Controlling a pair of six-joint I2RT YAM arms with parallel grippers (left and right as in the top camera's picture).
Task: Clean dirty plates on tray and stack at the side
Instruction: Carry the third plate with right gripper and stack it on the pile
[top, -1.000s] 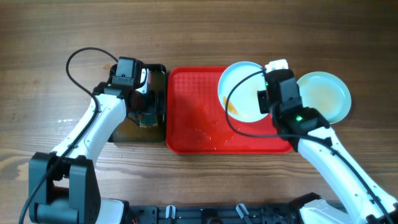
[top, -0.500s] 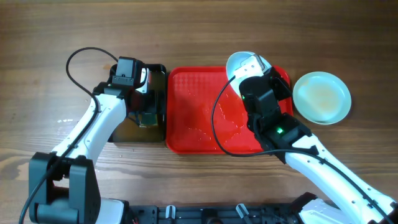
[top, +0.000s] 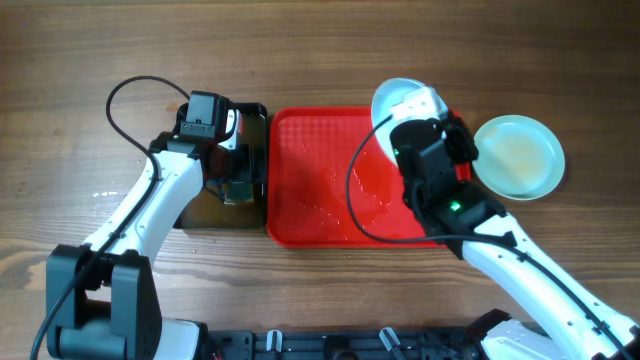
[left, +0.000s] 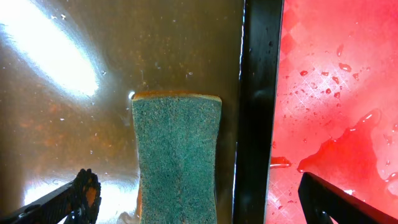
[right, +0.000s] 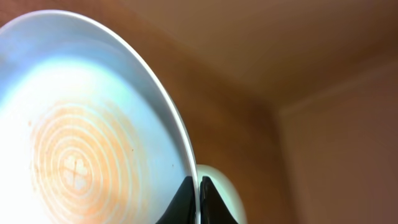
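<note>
I need to carry the tilted plate in my right gripper over a plate already flat beside the tray (top: 518, 157) (right: 221, 195) next. Then I should turn it level, lower it and open my gripper on top.
My right gripper (right: 198, 196) is shut on the rim of a pale plate (right: 93, 137) with orange smear rings at its centre. It holds the plate tilted over the back right of the red tray (top: 310, 170); from overhead the plate's face (top: 400, 98) shows just past the gripper (top: 420, 118). A second plate (top: 518, 155) lies flat on the table right of the tray, faintly orange inside. A third plate is not in view. My left gripper (left: 208, 200) is open over a green sponge (left: 177, 155).
The sponge lies in a black basin (top: 258, 112) of brownish water left of the tray; its black wall (left: 255, 93) runs between sponge and tray. Water drops and a small puddle (left: 339, 152) lie on the tray. Bare wooden table surrounds everything.
My right gripper has lifted the plate from lying nearly flat over the tray to a tilt, and shifted it slightly toward the back. The left arm has not moved.
</note>
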